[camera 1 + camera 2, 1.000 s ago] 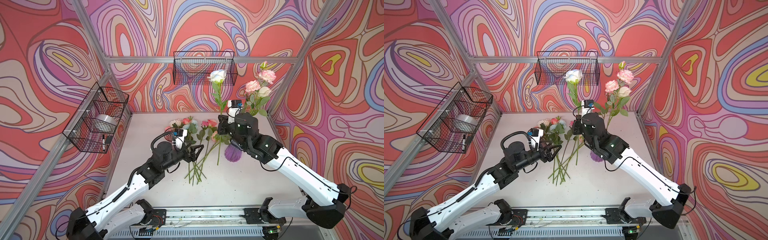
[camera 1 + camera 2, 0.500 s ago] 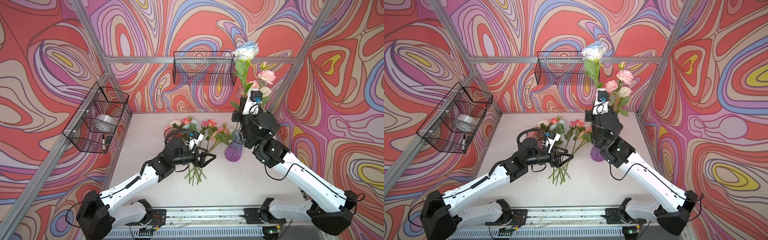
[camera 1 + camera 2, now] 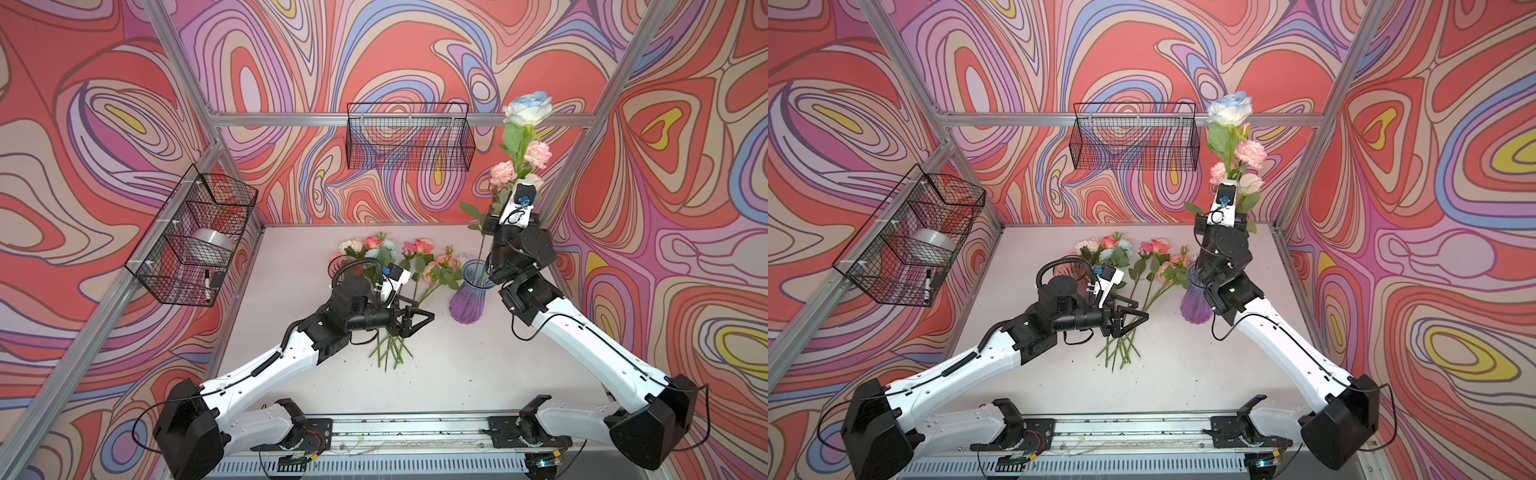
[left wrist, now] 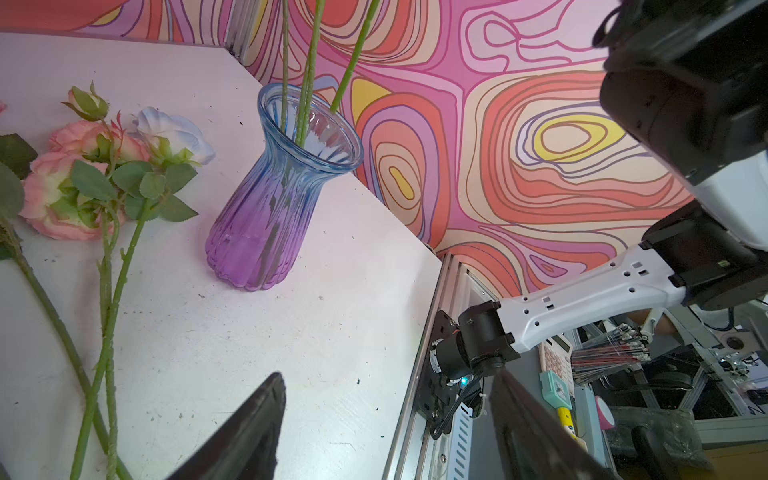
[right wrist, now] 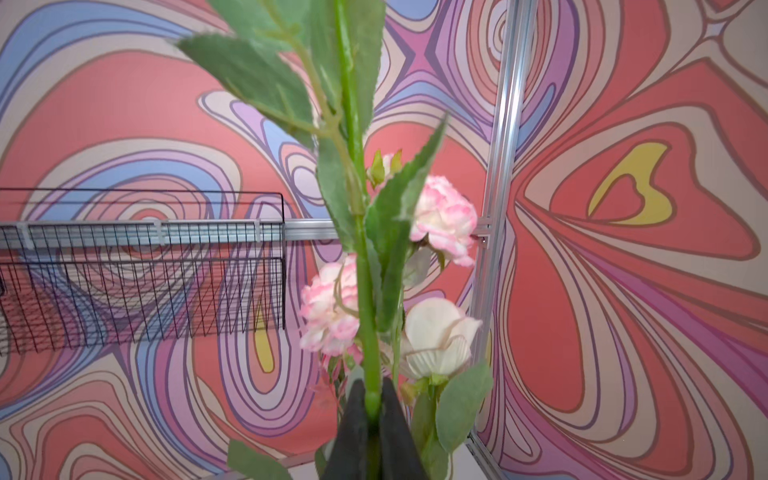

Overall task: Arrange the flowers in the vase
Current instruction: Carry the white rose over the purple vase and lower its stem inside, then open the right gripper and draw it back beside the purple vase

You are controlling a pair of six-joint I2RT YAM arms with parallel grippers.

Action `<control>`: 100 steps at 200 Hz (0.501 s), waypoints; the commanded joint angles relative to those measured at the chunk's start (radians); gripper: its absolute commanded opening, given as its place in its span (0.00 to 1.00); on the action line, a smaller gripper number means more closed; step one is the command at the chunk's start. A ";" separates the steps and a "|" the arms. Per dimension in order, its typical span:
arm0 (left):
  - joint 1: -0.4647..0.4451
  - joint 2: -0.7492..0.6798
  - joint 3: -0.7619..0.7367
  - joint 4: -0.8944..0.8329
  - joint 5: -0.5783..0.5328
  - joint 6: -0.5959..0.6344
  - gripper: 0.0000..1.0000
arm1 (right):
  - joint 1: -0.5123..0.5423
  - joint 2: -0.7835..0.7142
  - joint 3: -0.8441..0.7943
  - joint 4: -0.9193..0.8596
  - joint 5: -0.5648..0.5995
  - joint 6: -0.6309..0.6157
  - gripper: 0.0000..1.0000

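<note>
My right gripper is holding the white and pale blue rose, and its bloom still stands higher than the carnations. Next it needs to bring the rose's stem farther down into the vase [image 3: 477, 273] and release it there.
A blue-to-purple glass vase [image 3: 467, 297] [image 4: 274, 199] stands at the right of the white table, with three green stems in its mouth. Pink carnations [image 3: 538, 153] and a white rose [image 5: 436, 336] rise from it. My right gripper [image 5: 372, 399], raised above the vase, is shut on the stem of a white and pale blue rose [image 3: 527, 109], which stands upright. More flowers [image 3: 395, 266] lie in a bunch left of the vase. Over the bunch's stem ends my left gripper [image 3: 422, 322] [image 4: 388, 376] is open and empty, pointing toward the vase.
A black wire basket [image 3: 409, 137] hangs on the back wall. Another basket [image 3: 195, 237] on the left wall holds a tape roll and a marker. A reddish glass vessel [image 3: 338, 264] sits behind the left arm. The table's right edge and a frame post [image 3: 573, 166] are close to the vase.
My right gripper has carried the rose up and to the right, from left of the vase to above it. My left arm swung right from the bunch toward the vase, still open.
</note>
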 commanded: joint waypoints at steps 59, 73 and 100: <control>-0.011 0.005 0.029 -0.019 -0.005 0.021 0.78 | -0.006 -0.070 -0.194 -0.110 -0.038 0.224 0.00; -0.011 0.003 0.028 -0.018 -0.007 0.021 0.78 | -0.007 -0.103 -0.226 -0.155 -0.057 0.267 0.00; -0.011 0.008 0.029 -0.017 -0.006 0.018 0.78 | -0.006 -0.173 -0.297 -0.225 -0.109 0.363 0.07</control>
